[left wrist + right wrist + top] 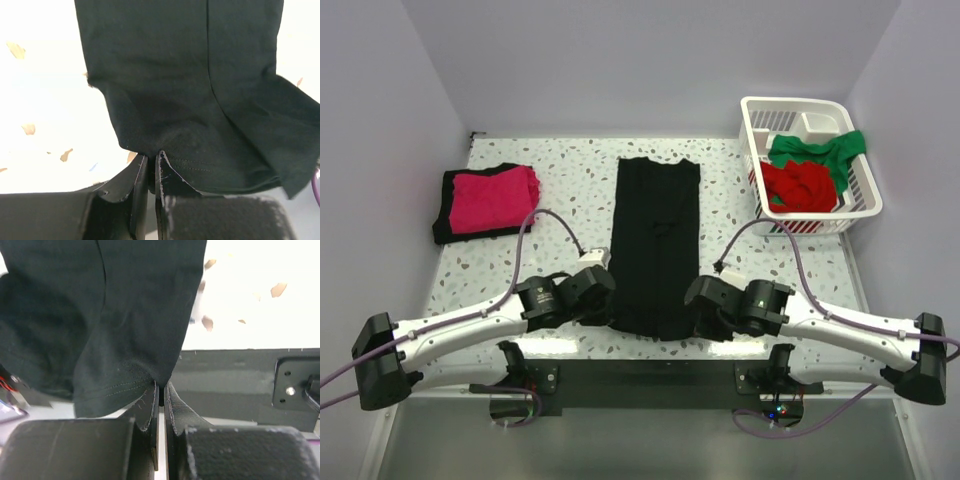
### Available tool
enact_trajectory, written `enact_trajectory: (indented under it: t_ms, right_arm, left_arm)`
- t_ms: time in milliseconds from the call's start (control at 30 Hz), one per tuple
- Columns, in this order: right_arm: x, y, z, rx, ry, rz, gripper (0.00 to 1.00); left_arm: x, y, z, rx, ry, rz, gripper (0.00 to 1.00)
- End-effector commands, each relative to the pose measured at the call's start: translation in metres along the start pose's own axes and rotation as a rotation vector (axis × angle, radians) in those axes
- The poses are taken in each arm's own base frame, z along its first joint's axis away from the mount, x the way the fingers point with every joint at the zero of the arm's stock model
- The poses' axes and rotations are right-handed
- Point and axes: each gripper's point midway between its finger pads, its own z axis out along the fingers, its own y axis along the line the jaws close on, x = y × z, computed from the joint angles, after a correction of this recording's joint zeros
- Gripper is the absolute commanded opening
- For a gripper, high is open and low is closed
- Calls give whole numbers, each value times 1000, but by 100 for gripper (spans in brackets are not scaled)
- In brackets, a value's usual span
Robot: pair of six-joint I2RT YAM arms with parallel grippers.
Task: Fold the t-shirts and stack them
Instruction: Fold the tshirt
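The left gripper carries the black t-shirt's near hem corner outward over the t-shirt onto the t-shirt's far half (624,216) next and releases it, since the t-shirt still lies long.
A black t-shirt (656,240) lies as a long narrow strip down the middle of the table. My left gripper (606,303) is shut on its near left hem corner, seen in the left wrist view (150,159) with the cloth (190,100) pinched between the pads. My right gripper (705,312) is shut on the near right hem corner, seen in the right wrist view (161,386) with the cloth (130,315). A folded magenta-pink t-shirt (492,197) lies on a black one (442,215) at the far left. A red t-shirt (800,186) and a green one (820,150) are in the basket.
The white slatted basket (866,178) stands at the back right corner. The speckled table (560,180) ends at a black front rail (640,385) by the arm bases. White walls close in the left, back and right sides.
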Motion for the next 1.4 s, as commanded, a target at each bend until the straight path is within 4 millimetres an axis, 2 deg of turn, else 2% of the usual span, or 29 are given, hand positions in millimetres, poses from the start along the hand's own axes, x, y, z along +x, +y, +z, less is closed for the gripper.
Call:
enact_trajectory:
  t_ms: [0, 300, 433, 467, 633, 800, 1033, 1133, 1167, 1367]
  right_arm:
    - [-30, 17, -4, -46, -81, 38, 0]
    - [-71, 24, 17, 7, -80, 4, 0]
    - [-96, 22, 24, 40, -97, -2, 0]
    - [-103, 27, 23, 28, -107, -4, 0]
    - [-132, 30, 39, 69, -104, -35, 0]
    - [-165, 33, 49, 95, -120, -54, 0]
    - [-200, 37, 67, 108, -113, -58, 0]
    - [-212, 36, 77, 122, -102, -63, 0]
    - [-213, 34, 83, 130, -93, -70, 0]
    - [-233, 33, 99, 143, -74, -72, 0]
  left_arm:
    - [-30, -16, -2, 49, -67, 25, 0]
    - [-69, -12, 15, 51, -96, 43, 0]
    - [-91, -10, 23, 40, -117, 67, 0]
    - [-100, -9, 23, 35, -131, 56, 0]
    - [-130, 2, 35, -3, -154, 54, 0]
    - [-156, 0, 52, 0, -150, 68, 0]
    - [-200, 12, 68, -17, -170, 42, 0]
    - [-217, 9, 78, 10, -161, 42, 0]
    - [-216, 10, 87, 9, -136, 48, 0]
    - [-236, 16, 104, -13, -130, 50, 0]
